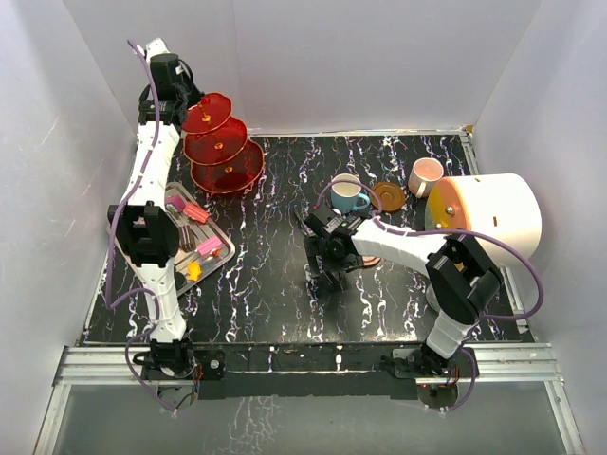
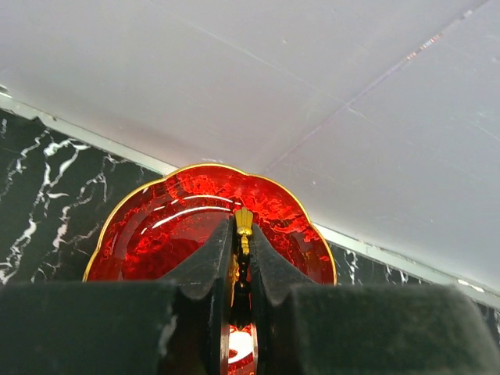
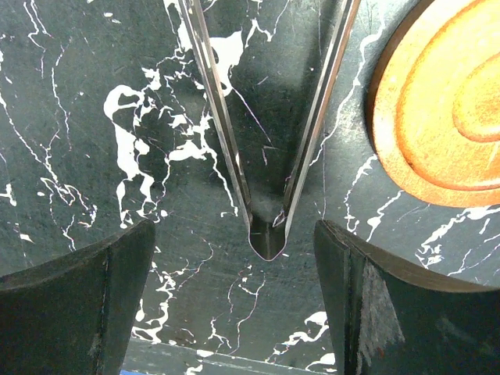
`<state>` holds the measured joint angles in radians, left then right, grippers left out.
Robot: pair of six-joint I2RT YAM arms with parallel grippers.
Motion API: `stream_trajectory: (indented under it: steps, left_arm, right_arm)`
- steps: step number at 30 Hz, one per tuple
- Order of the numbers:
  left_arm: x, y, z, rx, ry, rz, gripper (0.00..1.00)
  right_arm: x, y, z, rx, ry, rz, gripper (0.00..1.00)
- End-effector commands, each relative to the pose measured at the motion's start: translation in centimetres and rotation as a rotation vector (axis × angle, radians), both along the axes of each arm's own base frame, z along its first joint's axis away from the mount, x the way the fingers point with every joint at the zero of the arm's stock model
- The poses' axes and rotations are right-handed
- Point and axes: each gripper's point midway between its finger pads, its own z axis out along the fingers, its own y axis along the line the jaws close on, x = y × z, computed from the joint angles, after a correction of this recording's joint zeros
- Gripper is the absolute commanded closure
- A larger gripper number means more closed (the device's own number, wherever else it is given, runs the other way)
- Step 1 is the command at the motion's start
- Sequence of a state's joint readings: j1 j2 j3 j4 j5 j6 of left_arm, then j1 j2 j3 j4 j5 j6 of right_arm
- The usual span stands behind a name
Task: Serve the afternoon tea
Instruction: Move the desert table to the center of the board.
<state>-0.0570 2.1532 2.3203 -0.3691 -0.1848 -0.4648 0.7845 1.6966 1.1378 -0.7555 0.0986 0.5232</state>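
Observation:
The tabletop between the silver tray (image 1: 220, 237) and the blue cup is clear, back and right of my left gripper in the top view. I should carry the stand there and let go of it.
The translucent red three-tier stand (image 1: 221, 144) stands at the table's far left corner. My left gripper (image 1: 182, 102) is over its top tier, shut on the gold rod (image 2: 244, 221), with the red top plate (image 2: 172, 234) below the fingers. Small colourful block sweets (image 1: 210, 248) lie on the silver tray (image 1: 220, 237). The blue cup (image 1: 346, 197), a brown saucer (image 1: 388, 196) and the pink cup (image 1: 424, 175) stand at the middle right. My right gripper (image 1: 326, 265) hangs open low over the table. Its fingers straddle the hinge end of silver tongs (image 3: 267, 234), with a brown saucer (image 3: 445, 101) beside them.
A big white cylinder with an orange face (image 1: 493, 216) lies at the right, above my right arm. White walls close in the table at the back and both sides, with the back wall (image 2: 312, 78) just behind the stand.

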Motion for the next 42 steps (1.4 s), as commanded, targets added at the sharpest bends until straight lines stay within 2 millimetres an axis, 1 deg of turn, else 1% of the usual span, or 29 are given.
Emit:
stream_trajectory:
  steps: [1, 5, 11, 16, 21, 25, 27, 29, 32, 34, 35, 37, 40, 42]
  left_arm:
    - [-3.2, -3.0, 3.8, -0.118, -0.019, -0.106, 1.0]
    - [-5.3, -5.3, 2.7, -0.125, 0.057, -0.178, 1.0]
    - [-8.9, -9.2, 0.3, 0.031, 0.17, -0.261, 1.0]
    - [-12.2, -11.4, -1.4, 0.111, 0.245, -0.297, 1.0]
    - [-15.2, -14.3, -2.9, 0.137, 0.299, -0.367, 1.0]
    - [-17.1, -14.2, -3.4, 0.178, 0.347, -0.349, 1.0]
    - [-17.8, -14.1, -3.4, 0.182, 0.348, -0.353, 1.0]
    - [-18.4, -14.1, -3.3, 0.186, 0.348, -0.361, 1.0]
    - [-19.3, -14.3, -3.2, 0.201, 0.362, -0.373, 1.0]
    - [-19.8, -14.6, -3.2, 0.198, 0.367, -0.391, 1.0]
    - [-20.1, -14.7, -3.2, 0.198, 0.367, -0.404, 1.0]
    - [-20.4, -14.8, -3.3, 0.201, 0.375, -0.415, 1.0]
    - [-21.0, -14.9, -3.3, 0.197, 0.394, -0.434, 1.0]
    - [-21.4, -15.2, -3.2, 0.185, 0.4, -0.453, 1.0]
  right_arm:
    - [0.6, 0.1, 1.4, 0.026, -0.052, -0.03, 0.19]
    - [0.3, 0.0, 1.7, 0.037, -0.055, -0.042, 0.19]
    - [0.2, -0.2, 2.4, 0.057, -0.072, -0.057, 0.19]
    - [0.1, 0.1, 2.2, 0.07, -0.068, -0.051, 0.19]
    - [1.0, 0.5, 2.1, 0.062, -0.091, -0.032, 0.19]
    - [2.6, 0.7, 2.0, 0.018, -0.125, -0.017, 0.19]
    - [3.4, 0.8, 1.5, 0.001, -0.132, -0.014, 0.19]
    - [3.9, 1.1, 0.8, -0.01, -0.12, 0.007, 0.2]
    - [5.0, 0.5, -0.9, -0.076, -0.114, 0.007, 0.24]
    - [5.3, 0.1, -1.5, -0.101, -0.109, 0.008, 0.26]
    - [5.3, 0.0, -1.7, -0.107, -0.107, 0.009, 0.27]
    - [4.8, -0.4, -2.2, -0.111, -0.095, 0.012, 0.32]
    - [3.5, -0.9, -2.8, -0.094, -0.069, 0.014, 0.5]
    - [2.2, -1.5, -3.0, -0.087, -0.043, 0.01, 0.56]
